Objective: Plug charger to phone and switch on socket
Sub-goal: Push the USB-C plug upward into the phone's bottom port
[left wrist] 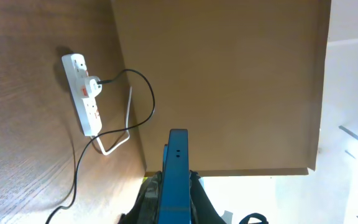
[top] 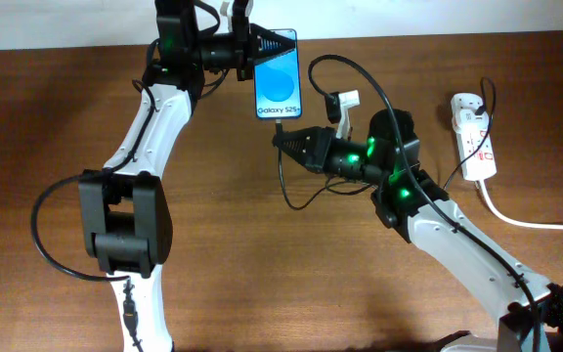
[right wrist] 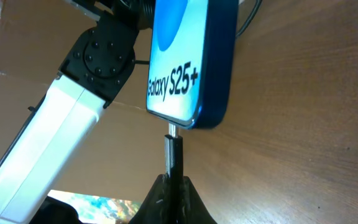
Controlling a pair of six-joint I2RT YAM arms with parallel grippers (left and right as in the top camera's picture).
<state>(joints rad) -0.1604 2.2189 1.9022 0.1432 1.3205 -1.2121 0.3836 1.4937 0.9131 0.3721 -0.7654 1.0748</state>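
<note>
The clear patch of bare wood is below and back from my left gripper, so I should next lower the phone (top: 279,84) back onto it and let go.
The phone (top: 279,84), blue screen with "Galaxy S25+" text, is held at the table's far edge by my left gripper (top: 262,46), which is shut on its top end; in the left wrist view its blue edge (left wrist: 177,180) runs between the fingers. My right gripper (top: 283,140) is shut on the charger's black connector (right wrist: 174,158). The connector's metal tip touches the phone's bottom edge (right wrist: 185,68) at the port. The thin black charger cable (top: 360,73) loops back to the white socket (top: 475,135) at the right, also in the left wrist view (left wrist: 82,93).
The socket's thick white cord (top: 536,221) runs off the right edge. Cardboard walls (left wrist: 229,81) stand at the table's left and right sides. The cable slack (top: 286,191) lies on the wood under my right arm.
</note>
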